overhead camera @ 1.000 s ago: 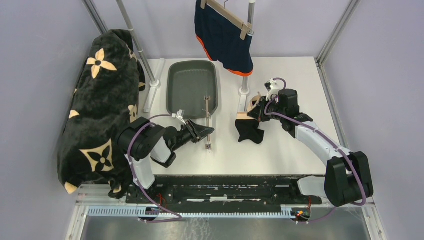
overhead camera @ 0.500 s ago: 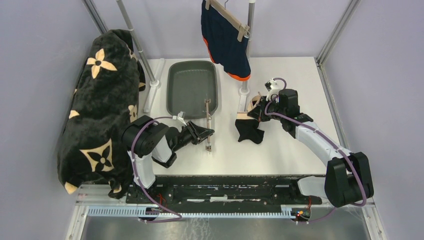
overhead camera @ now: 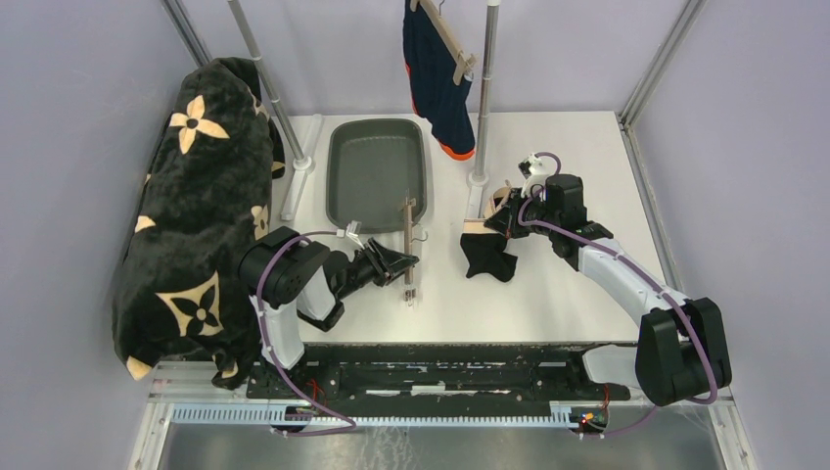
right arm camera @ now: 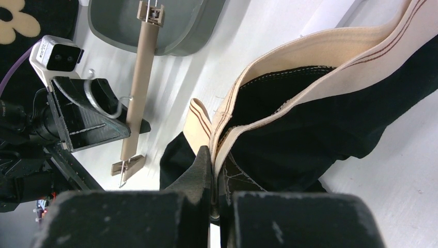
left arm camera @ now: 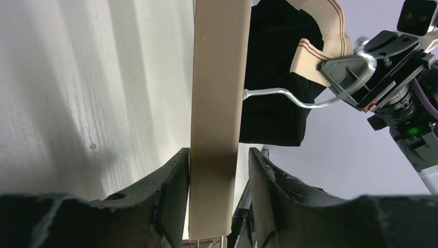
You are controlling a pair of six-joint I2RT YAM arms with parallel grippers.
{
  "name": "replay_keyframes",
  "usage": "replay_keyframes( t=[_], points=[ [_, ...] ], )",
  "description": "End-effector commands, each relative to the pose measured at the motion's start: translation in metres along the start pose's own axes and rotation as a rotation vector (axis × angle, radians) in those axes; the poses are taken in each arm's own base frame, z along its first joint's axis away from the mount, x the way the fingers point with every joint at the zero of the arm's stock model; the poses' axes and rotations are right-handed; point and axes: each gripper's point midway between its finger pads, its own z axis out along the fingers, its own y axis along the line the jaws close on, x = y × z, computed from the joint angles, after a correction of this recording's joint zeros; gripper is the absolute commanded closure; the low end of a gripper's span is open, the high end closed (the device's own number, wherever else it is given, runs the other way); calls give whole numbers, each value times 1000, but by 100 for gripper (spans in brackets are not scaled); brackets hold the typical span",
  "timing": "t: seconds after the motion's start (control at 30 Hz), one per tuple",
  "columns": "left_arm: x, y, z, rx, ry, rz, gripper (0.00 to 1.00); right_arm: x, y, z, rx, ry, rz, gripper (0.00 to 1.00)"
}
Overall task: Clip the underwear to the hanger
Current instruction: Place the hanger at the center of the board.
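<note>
My right gripper will swing away from the hanger, then go down to the tabletop by the pole and release the underwear, because the underwear hangs bunched from its waistband.
A wooden clip hanger (overhead camera: pixel 407 220) lies on the white table with its far end at the tray's edge; its wire hook (left arm camera: pixel 279 95) points right. My left gripper (overhead camera: pixel 403 261) is open and straddles the hanger bar (left arm camera: pixel 219 77). The left finger (left arm camera: pixel 173 175) touches the bar and a gap stays on the right side. Black underwear (overhead camera: pixel 486 259) with a cream waistband (right arm camera: pixel 320 51) hangs down to the table, with my right gripper (overhead camera: pixel 502 217) shut on that waistband (right arm camera: pixel 213 155). In the right wrist view the hanger (right arm camera: pixel 138 82) and the left gripper (right arm camera: pixel 93 121) sit to the left.
A grey tray (overhead camera: pixel 338 157) sits at the back centre. Dark blue shorts with an orange hem (overhead camera: pixel 436 69) hang on another hanger by an upright pole (overhead camera: pixel 482 108). A black blanket with tan flowers (overhead camera: pixel 196 196) is draped on the left rack.
The hanging blue shorts have swung round to an edge-on view. My left gripper has opened to release the hanger bar, which shifted slightly. The right arm has held still.
</note>
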Motion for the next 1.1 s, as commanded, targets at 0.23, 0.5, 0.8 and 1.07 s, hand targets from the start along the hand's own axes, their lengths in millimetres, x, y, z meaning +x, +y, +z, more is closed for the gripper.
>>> replay_keyframes(
  t=[0.23, 0.5, 0.8, 1.07],
  points=[
    [-17, -39, -5, 168, -67, 82, 46, -15, 5, -5, -13, -51, -32, 99],
    [-18, -39, -6, 165, -69, 82, 46, -15, 4, -4, -6, -48, -29, 100],
    [-30, -44, -18, 161, -124, 86, 46, 1, -77, -14, 461, 52, 63, 100],
    [-42, -57, -21, 157, -153, 113, 46, -20, -104, -73, 778, -35, 62, 100]
  ],
)
